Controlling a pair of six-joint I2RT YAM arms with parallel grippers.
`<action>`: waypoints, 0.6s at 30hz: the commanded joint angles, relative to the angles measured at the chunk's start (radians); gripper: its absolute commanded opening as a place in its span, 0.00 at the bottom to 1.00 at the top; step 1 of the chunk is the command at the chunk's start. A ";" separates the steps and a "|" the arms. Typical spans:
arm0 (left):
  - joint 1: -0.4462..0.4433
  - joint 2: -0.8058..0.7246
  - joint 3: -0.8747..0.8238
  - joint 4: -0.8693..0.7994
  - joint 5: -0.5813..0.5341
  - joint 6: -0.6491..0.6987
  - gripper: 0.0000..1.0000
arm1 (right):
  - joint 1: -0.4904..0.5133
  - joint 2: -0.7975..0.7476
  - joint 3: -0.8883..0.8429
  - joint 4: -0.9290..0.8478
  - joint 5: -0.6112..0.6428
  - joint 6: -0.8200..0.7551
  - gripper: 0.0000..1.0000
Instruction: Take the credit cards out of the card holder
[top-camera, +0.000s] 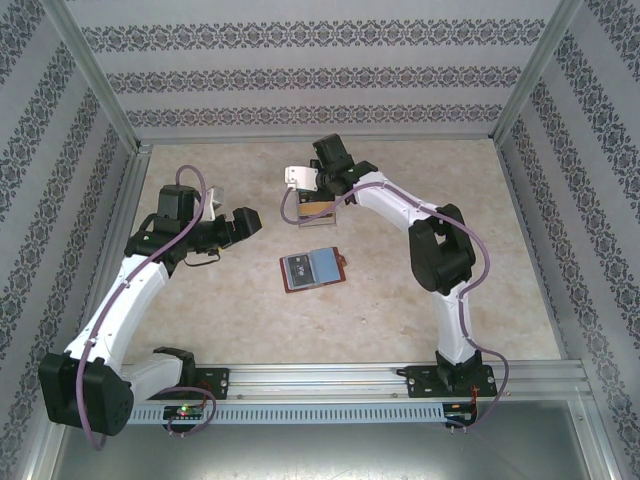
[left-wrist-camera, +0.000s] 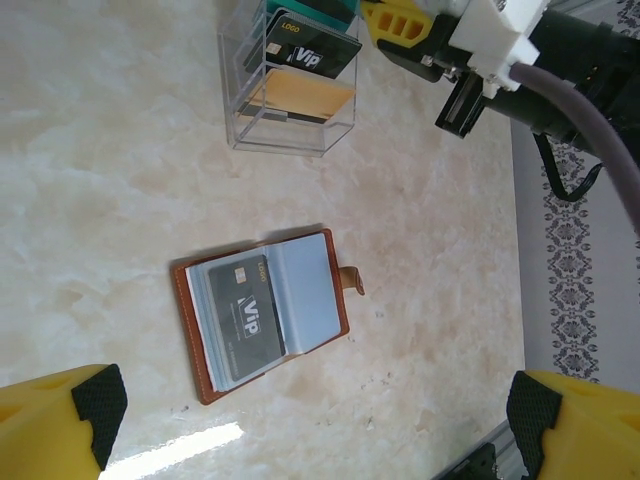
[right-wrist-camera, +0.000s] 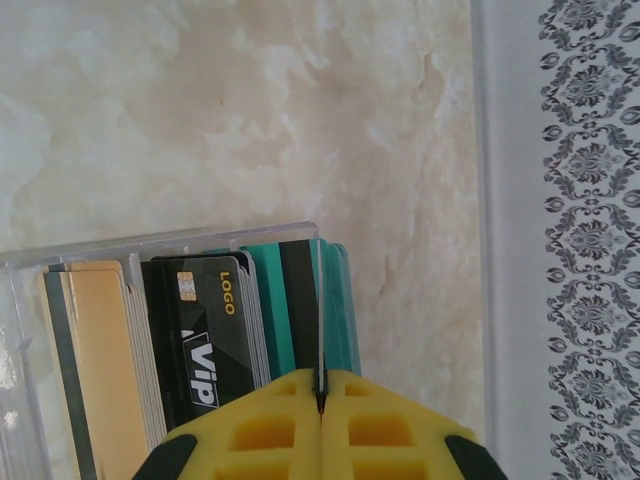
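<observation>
The right gripper lowers the edge-on card in beside the teal cards and releases it next, since the teal end of the clear stand lies below the gripper.
The brown card holder (top-camera: 312, 268) lies open on the table, blue-grey sleeve pages up, snap tab to the right. A dark grey credit card (left-wrist-camera: 245, 318) sits in its left page (left-wrist-camera: 265, 310). My left gripper (left-wrist-camera: 318, 430) hangs open above and near the holder, its yellow fingers (left-wrist-camera: 60, 420) wide apart and touching nothing. My right gripper (right-wrist-camera: 321, 395) is shut on a thin credit card (right-wrist-camera: 319, 320) seen edge-on. It holds that card over the teal end of a clear stepped stand (right-wrist-camera: 160, 245), at the back of the table (top-camera: 325, 190).
The clear stand (left-wrist-camera: 290, 85) holds a black VIP card (left-wrist-camera: 310, 50), a gold card (left-wrist-camera: 300, 100) and teal cards (right-wrist-camera: 280, 310). A patterned wall (right-wrist-camera: 590, 240) rises close behind the stand. Bare marble-look table surrounds the card holder.
</observation>
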 joint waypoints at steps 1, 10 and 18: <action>0.015 0.004 0.025 -0.036 -0.016 0.019 1.00 | 0.002 0.016 0.019 0.016 -0.018 -0.033 0.00; 0.014 0.012 0.018 -0.025 -0.022 0.016 0.99 | -0.008 0.041 0.006 0.015 -0.041 -0.025 0.00; 0.015 0.025 0.020 -0.022 -0.021 0.016 1.00 | -0.024 0.054 -0.015 0.013 -0.046 -0.007 0.00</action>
